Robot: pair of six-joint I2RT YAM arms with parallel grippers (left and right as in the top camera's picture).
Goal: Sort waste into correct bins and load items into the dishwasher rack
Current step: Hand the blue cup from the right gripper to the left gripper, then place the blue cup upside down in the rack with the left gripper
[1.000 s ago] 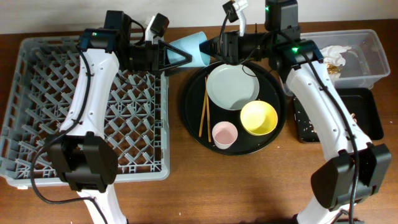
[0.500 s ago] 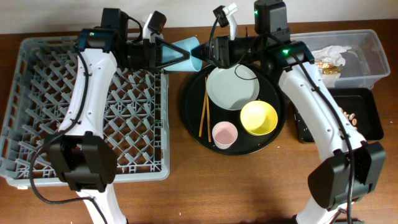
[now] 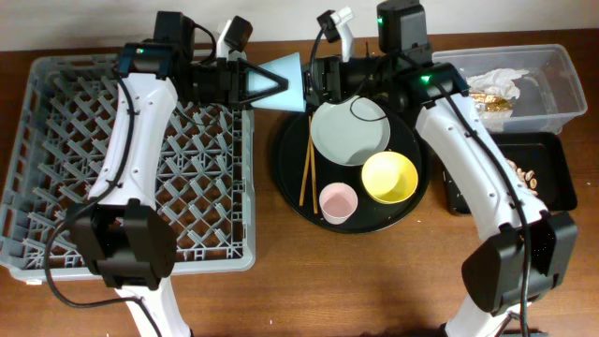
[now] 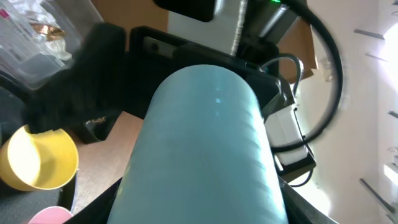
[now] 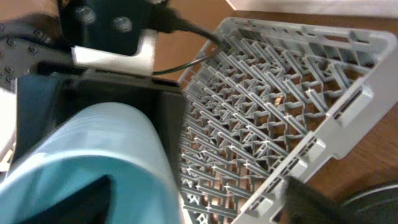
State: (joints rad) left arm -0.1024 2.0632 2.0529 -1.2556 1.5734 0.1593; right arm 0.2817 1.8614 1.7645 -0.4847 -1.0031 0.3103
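My left gripper holds the blue cup, which hangs sideways. Next it will move over the rack's empty far corner (image 3: 223, 110) by the round tray, turn the cup with its opening down and lower it.
The small blue cup (image 3: 285, 77) hangs on its side above the table, between the dishwasher rack (image 3: 56, 187) and the round black tray (image 3: 285, 178). My left gripper (image 3: 267, 82) is shut on the blue cup (image 4: 205, 143), a finger pressed against each side. My right gripper (image 3: 314, 80) stands open at the cup's mouth (image 5: 106, 155): one finger is inside the rim, the other far out to the right. On the tray lie the white plate (image 3: 348, 131), yellow bowl (image 3: 389, 177), pink cup (image 3: 338, 202) and chopsticks (image 3: 306, 173).
At the right, the clear tub (image 3: 562, 84) holds crumpled napkins (image 3: 501, 80) and wrappers. In front of it the shallow black tray (image 3: 552, 173) holds food scraps (image 3: 524, 175). The rack's pegs (image 5: 280, 93) stand just below and left of the cup.
The right gripper has opened and let go of the blue cup. The left gripper's jaws have closed onto it. The cup has shifted left and levelled out.
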